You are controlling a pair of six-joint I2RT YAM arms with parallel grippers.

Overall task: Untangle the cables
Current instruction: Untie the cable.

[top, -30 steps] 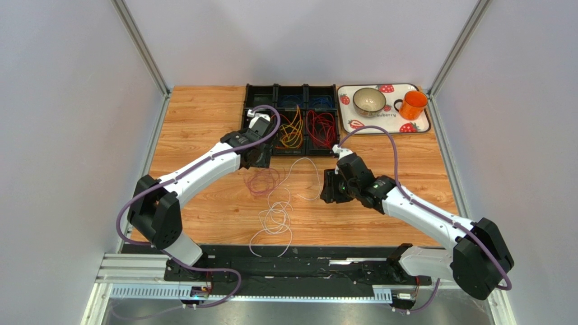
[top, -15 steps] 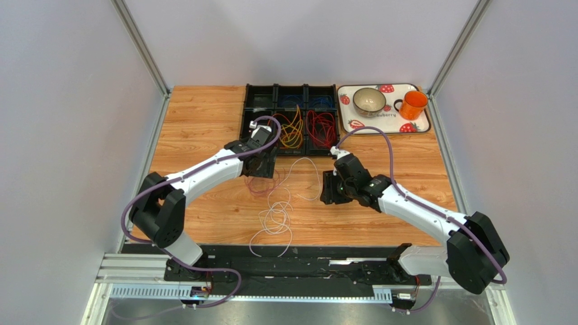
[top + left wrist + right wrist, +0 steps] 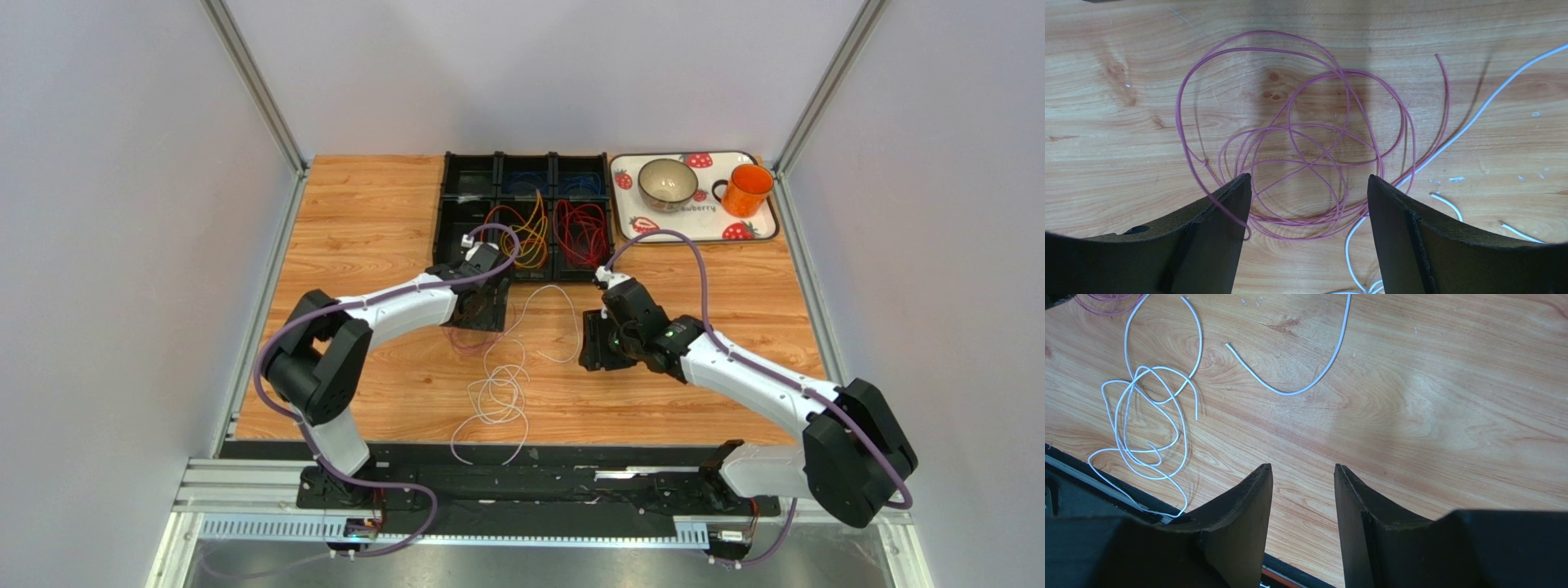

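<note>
Next, my left gripper lowers slightly onto the near edge of the purple coil (image 3: 470, 352) (image 3: 1310, 222) and closes its fingers there, because several pieces of the cable bunch together between them.
A coil of purple cable (image 3: 1303, 131) lies on the wooden table, and my left gripper (image 3: 1308, 184) hangs open right above its near edge, holding nothing. In the top view the left gripper (image 3: 481, 314) hides most of this coil (image 3: 460, 343). A tangle of white cables (image 3: 497, 398) lies just nearer; it also shows in the right wrist view (image 3: 1146, 425). My right gripper (image 3: 594, 341) is open and empty over bare wood to the right of the white cables, jaws (image 3: 1303, 471) apart. Orange cables (image 3: 528, 239), red cables (image 3: 579, 233) and blue cables (image 3: 540, 184) lie in a black divided tray.
The black divided tray (image 3: 525, 156) stands at the back centre. A strawberry-print tray (image 3: 687, 227) to its right holds a bowl (image 3: 667, 183) and an orange mug (image 3: 746, 190). A black rail (image 3: 552, 459) runs along the near table edge.
My left gripper has moved from the black tray's left compartment back toward me, over the purple coil. The right arm has barely moved.
</note>
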